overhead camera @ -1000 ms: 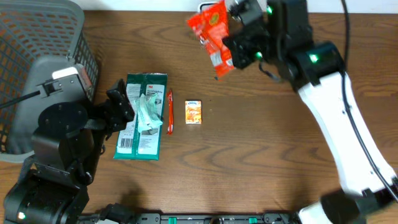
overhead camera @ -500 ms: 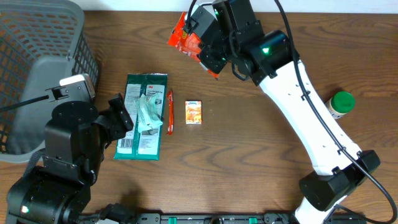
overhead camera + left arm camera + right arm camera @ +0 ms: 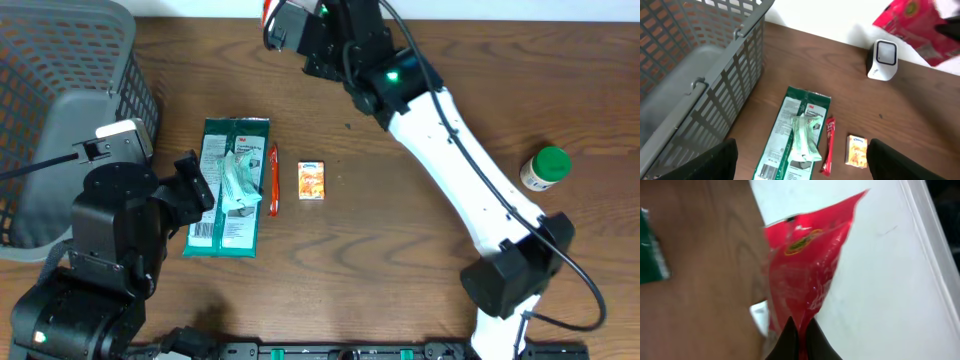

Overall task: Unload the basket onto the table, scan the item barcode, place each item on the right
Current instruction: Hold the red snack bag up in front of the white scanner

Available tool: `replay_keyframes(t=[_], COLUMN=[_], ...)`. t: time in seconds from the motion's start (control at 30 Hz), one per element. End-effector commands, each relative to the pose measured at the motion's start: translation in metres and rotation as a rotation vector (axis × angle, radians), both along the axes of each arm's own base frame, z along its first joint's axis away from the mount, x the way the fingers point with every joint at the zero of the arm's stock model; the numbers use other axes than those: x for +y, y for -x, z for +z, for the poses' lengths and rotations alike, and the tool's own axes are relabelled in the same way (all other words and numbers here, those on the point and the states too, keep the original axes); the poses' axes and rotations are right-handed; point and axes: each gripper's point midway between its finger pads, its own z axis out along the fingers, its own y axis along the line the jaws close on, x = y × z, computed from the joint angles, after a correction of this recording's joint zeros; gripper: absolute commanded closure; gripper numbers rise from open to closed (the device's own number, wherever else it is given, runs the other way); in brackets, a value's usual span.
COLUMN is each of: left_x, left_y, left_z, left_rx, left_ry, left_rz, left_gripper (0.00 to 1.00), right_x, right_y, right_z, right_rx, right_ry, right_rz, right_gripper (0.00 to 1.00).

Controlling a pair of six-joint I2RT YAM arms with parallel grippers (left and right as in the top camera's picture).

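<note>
The tabletop below and back of my right gripper is bare between the scanner and the tissue pack. Next I need to bring the bag (image 3: 267, 10) down to the scanner with my right gripper, draw back and let go.
The item is a red snack bag (image 3: 802, 275), and my right gripper (image 3: 801, 336) is shut on its lower edge. The bag hangs past the table's far edge, above a small white scanner (image 3: 883, 59). In the left wrist view the red bag (image 3: 920, 22) is at the top right. In the overhead view only a sliver of the bag (image 3: 267, 10) shows beside the right gripper (image 3: 292, 28). I see no barcode on the bag's visible faces. My left gripper (image 3: 800, 162) stands open and empty over the green packet, low on the left (image 3: 192, 185).
A grey mesh basket (image 3: 60, 60) fills the far left. A green 3M packet (image 3: 228, 190), a thin red stick (image 3: 272, 180) and a small orange tissue pack (image 3: 312, 181) lie mid-table. A green-capped bottle (image 3: 546, 168) lies at the right.
The right arm has carried the red bag left and toward the table's far edge, nearly out of the overhead view. The left arm has barely shifted and stays open.
</note>
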Motion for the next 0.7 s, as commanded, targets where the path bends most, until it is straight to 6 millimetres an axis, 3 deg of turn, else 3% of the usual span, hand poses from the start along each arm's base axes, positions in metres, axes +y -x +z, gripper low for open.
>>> replay_keyframes(t=[0.0,0.2,0.37,0.47,0.67], left_x=[0.003,0.003,0.003,0.003,0.003], left_y=[0.001,0.001,0.001,0.001,0.001], left_z=[0.002,0.002,0.002,0.002,0.002], left_rx=[-0.005,-0.005,-0.005,-0.005,-0.005], left_ry=[-0.014,-0.014,-0.014,-0.014,-0.014], left_rz=[0.009,0.009,0.009,0.009,0.009], left_gripper=[0.18,0.18,0.18,0.18,0.18], right_x=[0.002,0.005,-0.003,-0.016,-0.034], right_y=[-0.030,-0.088,-0.123,-0.147,-0.169], right_z=[-0.010,-0.032,-0.058,-0.089,-0.137], right_rx=[-0.130,-0.350,-0.486,-0.542,-0.576], right_ry=[0.141,0.271,0.377,0.429,0.448], right_rz=[-0.020,-0.105,-0.170,-0.202,-0.239], right_gripper=[0.99,0.99,0.99,0.99,0.99])
